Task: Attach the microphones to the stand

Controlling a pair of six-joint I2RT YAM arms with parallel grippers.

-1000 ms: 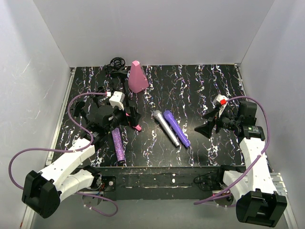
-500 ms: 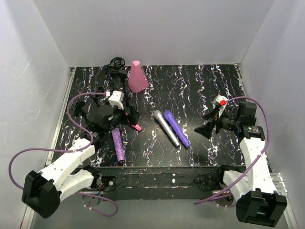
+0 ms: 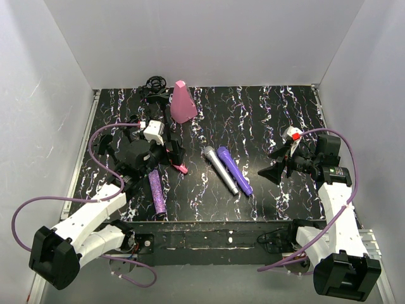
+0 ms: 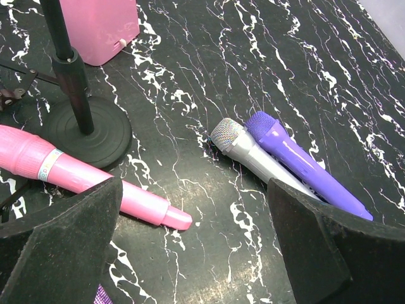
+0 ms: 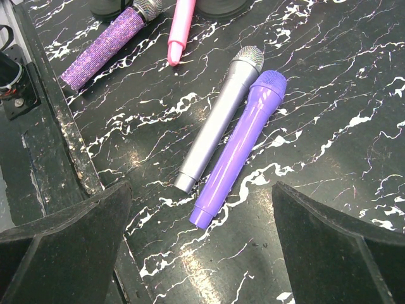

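The left gripper moves outward, tilts toward level and closes around the black stand's upright pole [image 3: 166, 115] next, since that pole stands outside the gripper's open fingers.
The silver-grey microphone [image 3: 220, 170] and the smooth violet microphone [image 3: 235, 170] lie side by side mid-table, also seen in the right wrist view as silver [image 5: 218, 117] and violet [image 5: 240, 145]. The pink microphone [image 4: 82, 180] lies by the black stand's round base [image 4: 88, 126], its tail between the open jaws of my left gripper [image 3: 172, 155] [image 4: 193, 196]. The glittery purple microphone [image 3: 156, 193] [image 5: 101, 50] lies near the front edge. My right gripper [image 3: 272, 163] [image 5: 201, 190] is open and empty, right of the violet microphone's tail.
A pink cone-shaped block [image 3: 182, 104] [image 4: 101, 25] stands behind the stand's pole [image 4: 71, 69]. A black wiry piece [image 3: 154, 84] shows at the back left. White walls enclose the table; the table's front edge [image 5: 44, 126] is close to the glittery microphone.
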